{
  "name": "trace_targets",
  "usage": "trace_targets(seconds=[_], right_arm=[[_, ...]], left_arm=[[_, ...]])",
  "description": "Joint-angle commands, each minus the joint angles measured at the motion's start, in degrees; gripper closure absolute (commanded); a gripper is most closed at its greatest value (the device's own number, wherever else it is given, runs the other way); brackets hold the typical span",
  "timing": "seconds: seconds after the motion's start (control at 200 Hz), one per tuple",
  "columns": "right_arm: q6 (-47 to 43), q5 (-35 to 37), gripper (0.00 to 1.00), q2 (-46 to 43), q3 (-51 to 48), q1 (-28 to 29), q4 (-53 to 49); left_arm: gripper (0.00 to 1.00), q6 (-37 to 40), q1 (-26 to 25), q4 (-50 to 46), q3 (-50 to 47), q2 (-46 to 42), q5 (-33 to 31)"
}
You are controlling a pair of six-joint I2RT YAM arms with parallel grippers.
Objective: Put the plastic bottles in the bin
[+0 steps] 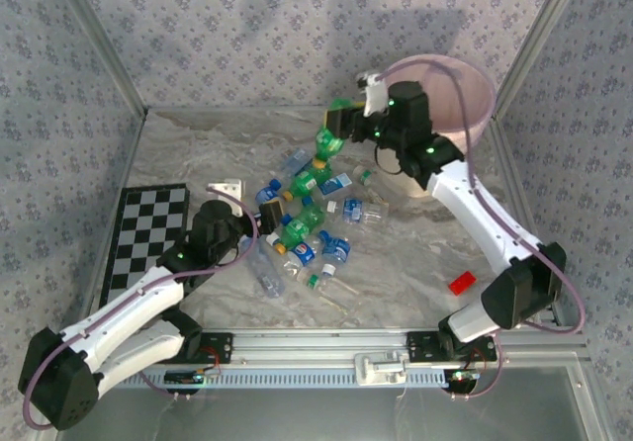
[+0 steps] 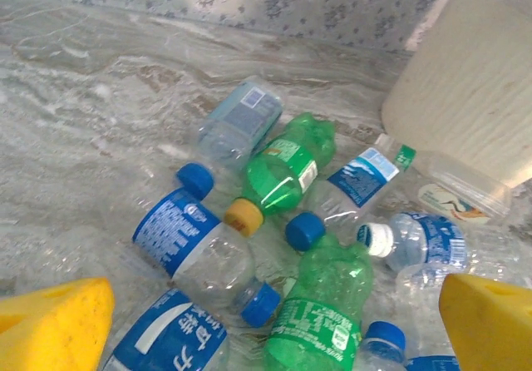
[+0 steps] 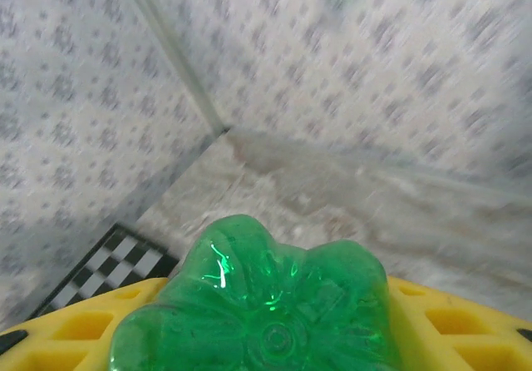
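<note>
My right gripper swings the green bottle over the bin's opening next, then releases it.
Several plastic bottles point(image 1: 307, 225), clear and green with blue, white or orange caps, lie in a heap mid-table. My left gripper point(image 1: 249, 246) hangs open at the heap's near-left side. Its yellow fingers point(image 2: 54, 325) frame a green bottle point(image 2: 328, 304) and blue-labelled clear bottles point(image 2: 187, 238) without touching them. My right gripper point(image 1: 336, 130) is raised above the heap's far end, shut on a green bottle point(image 1: 329, 142) that hangs down from it. That bottle's base point(image 3: 266, 304) sits between the yellow fingers point(image 3: 75, 325). The pale pink bin point(image 1: 465, 85) stands at the back right, just right of that gripper.
A small red block point(image 1: 461, 284) lies near the right arm's base. A black-and-white checkerboard point(image 1: 148, 238) lies along the left side. Patterned walls close in the back and sides. The bin's wall point(image 2: 465, 96) rises behind the heap.
</note>
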Motion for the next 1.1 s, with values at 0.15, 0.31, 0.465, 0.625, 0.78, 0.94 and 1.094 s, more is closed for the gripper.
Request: trace_targets(seconds=[0.15,0.31,0.465,0.625,0.78,0.94,1.094], right_arm=[[-9.99,13.72,0.54,-3.62,8.82,-5.98,-4.36],[-11.22,19.00,0.54,-3.91,9.18,-10.69,-1.49],[-11.83,23.04,0.54,-2.77,8.98,-15.02,-0.18],[-10.33,22.03,0.54,0.48,10.78,-19.37,-2.51],[-9.12,20.25,0.54,4.57,11.79,-20.59,-6.82],[-7.69,17.18,0.53,10.10,13.62,-20.48,-12.31],[-7.10,15.04,0.52,16.08,17.39,-20.34,-17.86]], left_arm=[[0.00,-2.74,0.70,-0.50,1.34,3.09,-3.43],[0.00,-4.04,1.04,-1.82,3.11,5.95,-3.61],[0.00,-5.64,1.17,-1.97,3.14,7.10,-5.17],[0.00,-9.48,2.46,-2.96,2.84,7.36,-8.36],[0.00,-12.02,4.46,-4.41,1.98,6.48,-8.54],[0.00,-13.51,6.10,-4.38,-0.42,4.30,-8.45],[0.00,-13.88,7.15,-4.74,-2.50,1.72,-8.54]])
